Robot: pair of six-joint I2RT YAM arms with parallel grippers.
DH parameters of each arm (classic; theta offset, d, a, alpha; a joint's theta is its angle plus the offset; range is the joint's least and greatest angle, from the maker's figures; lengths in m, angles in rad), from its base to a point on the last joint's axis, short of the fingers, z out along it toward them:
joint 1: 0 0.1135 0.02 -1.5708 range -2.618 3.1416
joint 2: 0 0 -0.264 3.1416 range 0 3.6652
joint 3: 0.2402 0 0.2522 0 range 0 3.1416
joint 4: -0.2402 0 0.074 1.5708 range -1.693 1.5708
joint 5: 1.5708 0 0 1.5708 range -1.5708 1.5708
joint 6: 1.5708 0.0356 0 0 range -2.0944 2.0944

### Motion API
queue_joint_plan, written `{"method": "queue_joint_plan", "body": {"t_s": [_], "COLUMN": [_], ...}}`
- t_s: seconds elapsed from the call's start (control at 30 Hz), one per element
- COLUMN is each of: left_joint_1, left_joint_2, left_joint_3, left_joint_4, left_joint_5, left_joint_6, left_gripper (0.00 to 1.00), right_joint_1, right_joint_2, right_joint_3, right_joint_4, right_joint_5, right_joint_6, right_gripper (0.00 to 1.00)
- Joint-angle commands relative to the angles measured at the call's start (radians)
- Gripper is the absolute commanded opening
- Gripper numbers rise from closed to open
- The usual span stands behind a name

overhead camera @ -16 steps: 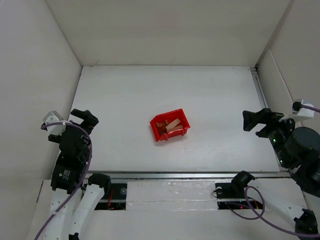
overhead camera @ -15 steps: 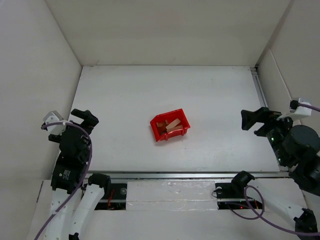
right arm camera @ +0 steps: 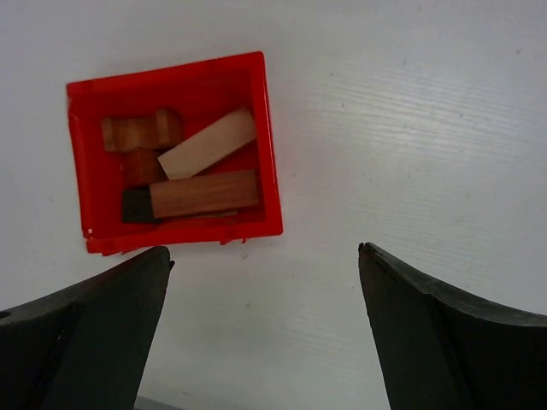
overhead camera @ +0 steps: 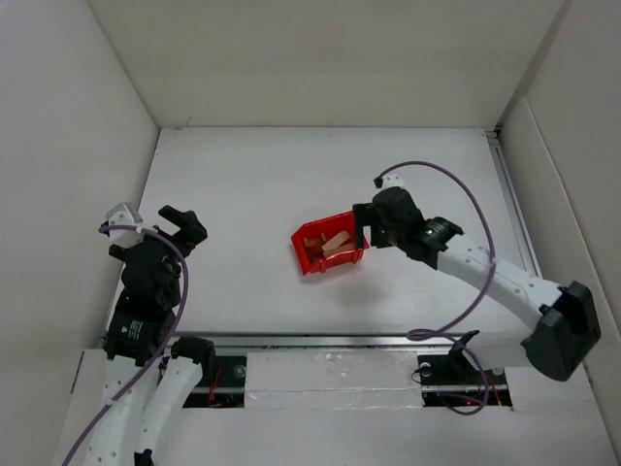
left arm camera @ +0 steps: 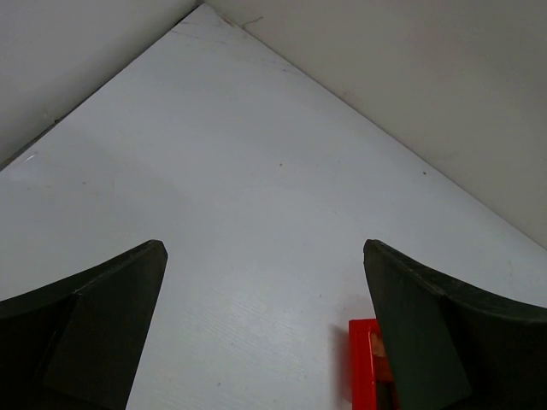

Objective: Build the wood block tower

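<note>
The thin upright side of the bin fits between the open fingers of my right gripper, so I will lower that gripper over the bin's nearest side (right arm camera: 269, 149), with one finger inside and one outside.
Several wooden blocks lie loose in a red bin (overhead camera: 300, 252) at the table's middle, among them a light tan block (right arm camera: 208, 143), an orange-brown block (right arm camera: 141, 130) and a dark reddish-brown block (right arm camera: 205, 194). They also show in the top view (overhead camera: 333, 243). My right gripper (overhead camera: 363, 227) is open and empty, just right of the bin; in its wrist view (right arm camera: 265, 249) the jaws stand wide over bare table beside the bin's rim (right arm camera: 267, 128). My left gripper (overhead camera: 188, 226) is open and empty at the left, well apart from the bin; its wrist view (left arm camera: 263, 246) shows the bin's corner (left arm camera: 362, 359).
White walls close the table on the left, back and right. A metal rail (overhead camera: 349, 340) runs along the near edge. The right arm (overhead camera: 485, 272) stretches across the right half of the table with its purple cable looping above.
The right arm has swung from the table's right edge to the bin, with its gripper now beside it. The left gripper has shifted slightly forward and right.
</note>
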Motion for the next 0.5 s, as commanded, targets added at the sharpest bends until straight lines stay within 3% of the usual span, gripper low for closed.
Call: {"method": "queue_joint_plan", "body": {"t_s": [0.0, 0.1, 0.27, 0.37, 0.47], "left_joint_1": [-0.005, -0.005, -0.005, -0.005, -0.005], "left_joint_2": [0.001, -0.003, -0.003, 0.001, 0.006], "left_joint_3": [-0.008, -0.012, -0.015, -0.018, -0.022], "left_joint_4": [0.059, 0.068, 0.077, 0.083, 0.092], "left_joint_5": [0.056, 0.08, 0.114, 0.134, 0.166], "left_joint_6": [0.033, 0.047, 0.056, 0.062, 0.073], "left_gripper": [0.99, 0.99, 0.99, 0.99, 0.99], "right_joint_1": [0.014, 0.014, -0.015, -0.015, -0.015], "right_joint_2": [0.092, 0.298, 0.436, 0.475, 0.495], "right_joint_3": [0.078, 0.124, 0.137, 0.131, 0.114], "right_joint_4": [0.107, 0.131, 0.196, 0.241, 0.272], "right_joint_5": [0.011, -0.006, -0.037, -0.035, 0.031], "right_joint_6": [0.003, -0.012, -0.006, -0.002, 0.02], "right_gripper": [0.95, 0.93, 0.85, 0.74, 0.57]}}
